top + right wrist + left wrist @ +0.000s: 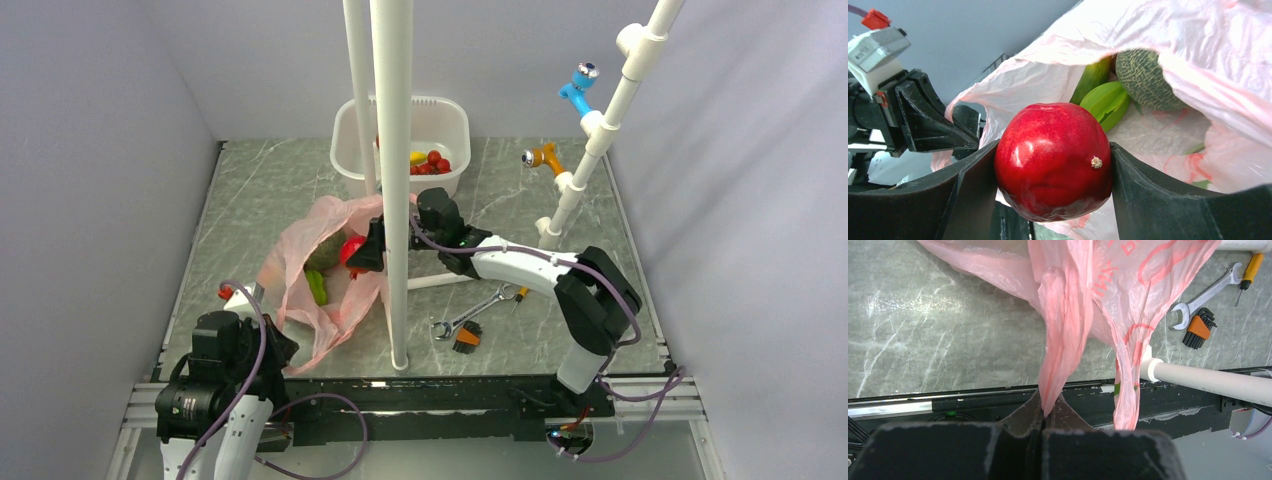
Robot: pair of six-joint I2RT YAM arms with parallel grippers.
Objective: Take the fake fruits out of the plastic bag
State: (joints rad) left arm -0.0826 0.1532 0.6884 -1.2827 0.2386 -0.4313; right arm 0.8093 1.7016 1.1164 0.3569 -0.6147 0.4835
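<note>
My right gripper leaves the space above the bag next and moves outward over the tub's yellow piece point(417, 157). It then lowers and releases the red fruit, since the white tub already holds fruit.
The pink plastic bag point(300, 275) lies open at the table's left middle. My right gripper point(355, 250) is shut on a glossy red round fruit point(1053, 160) and holds it just at the bag's mouth, above the bag. Inside the bag lie a green elongated piece point(316, 287) and a dull-green netted ball point(325, 250); both show in the right wrist view, the piece point(1103, 97) and the ball point(1148, 80). My left gripper point(1044, 412) is shut on a bunched loop handle of the bag point(1063, 330) near the front edge.
A white tub point(440, 115) at the back holds red pieces and a yellow one point(428, 160). Two white poles point(392, 180) stand mid-table. A wrench point(462, 320) and orange-handled hex keys point(466, 340) lie right of the poles. A white pipe stand point(590, 140) rises at right.
</note>
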